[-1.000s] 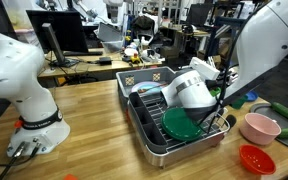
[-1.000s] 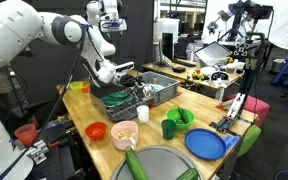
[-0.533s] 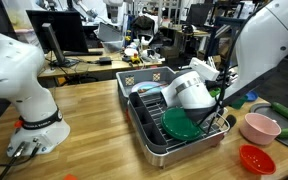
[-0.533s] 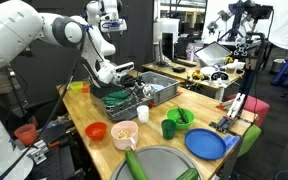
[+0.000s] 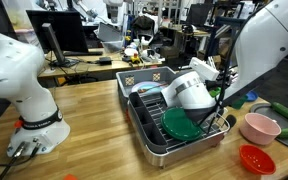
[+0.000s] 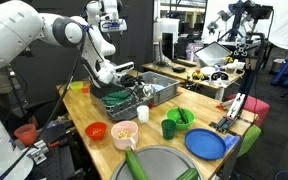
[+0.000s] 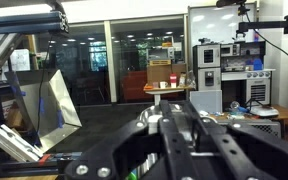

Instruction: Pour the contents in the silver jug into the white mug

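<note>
The robot's gripper will next swing past the rack, turn downward and go down to let go of the silver jug, because the tabletop (image 6: 150,134) beside the pink bowl is below it.
My gripper (image 7: 174,125) hangs over the silver-grey dish rack (image 5: 144,132), near its right side in an exterior view (image 5: 220,100) and above it in an exterior view (image 6: 127,72). In the wrist view the two black fingers lie close together and point level across the room. The curved rim of the silver jug (image 7: 147,118) shows right beside them, and they seem shut on it. The jug is hidden behind the arm in the first exterior view, but shows at the fingers in the second. A small white mug (image 6: 142,113) appears to stand on the table just in front of the rack.
A green plate (image 5: 181,124) leans in the rack. A pink bowl (image 5: 260,127) and a red bowl (image 5: 256,158) sit beside the rack. A green mug (image 6: 169,128) and a blue plate (image 6: 206,144) lie on the wooden table. Desks and monitors stand behind.
</note>
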Tool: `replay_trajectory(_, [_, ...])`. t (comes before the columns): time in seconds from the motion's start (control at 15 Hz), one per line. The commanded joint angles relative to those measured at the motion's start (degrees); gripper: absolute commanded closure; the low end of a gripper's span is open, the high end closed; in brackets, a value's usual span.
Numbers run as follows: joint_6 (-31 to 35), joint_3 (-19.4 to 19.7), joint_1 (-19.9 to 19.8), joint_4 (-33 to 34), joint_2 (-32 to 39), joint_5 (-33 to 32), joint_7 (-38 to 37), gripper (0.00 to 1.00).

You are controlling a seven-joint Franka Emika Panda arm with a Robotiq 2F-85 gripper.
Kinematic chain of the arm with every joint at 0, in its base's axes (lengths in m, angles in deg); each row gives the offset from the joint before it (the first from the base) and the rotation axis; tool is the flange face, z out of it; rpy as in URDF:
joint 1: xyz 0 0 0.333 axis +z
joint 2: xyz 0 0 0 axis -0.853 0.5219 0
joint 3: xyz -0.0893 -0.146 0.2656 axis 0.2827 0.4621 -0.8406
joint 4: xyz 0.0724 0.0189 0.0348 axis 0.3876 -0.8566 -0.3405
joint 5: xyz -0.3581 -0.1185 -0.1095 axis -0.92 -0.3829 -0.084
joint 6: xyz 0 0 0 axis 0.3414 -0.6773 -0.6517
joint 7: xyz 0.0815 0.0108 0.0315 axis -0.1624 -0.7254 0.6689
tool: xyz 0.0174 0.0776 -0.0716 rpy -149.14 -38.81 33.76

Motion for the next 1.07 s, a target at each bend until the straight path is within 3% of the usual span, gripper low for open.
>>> replay_trajectory(0.0, [-0.83,-0.34,-0.36,1.01,0.25,-0.38,-0.41,0.96])
replay_trajectory(0.53, [2.72,-2.04,-3.94,-0.10,-2.07,3.54,-5.48,0.96])
replay_trajectory(1.0, [15.96,-4.57,-9.72,-3.89,-8.60,12.77,-11.68,0.96])
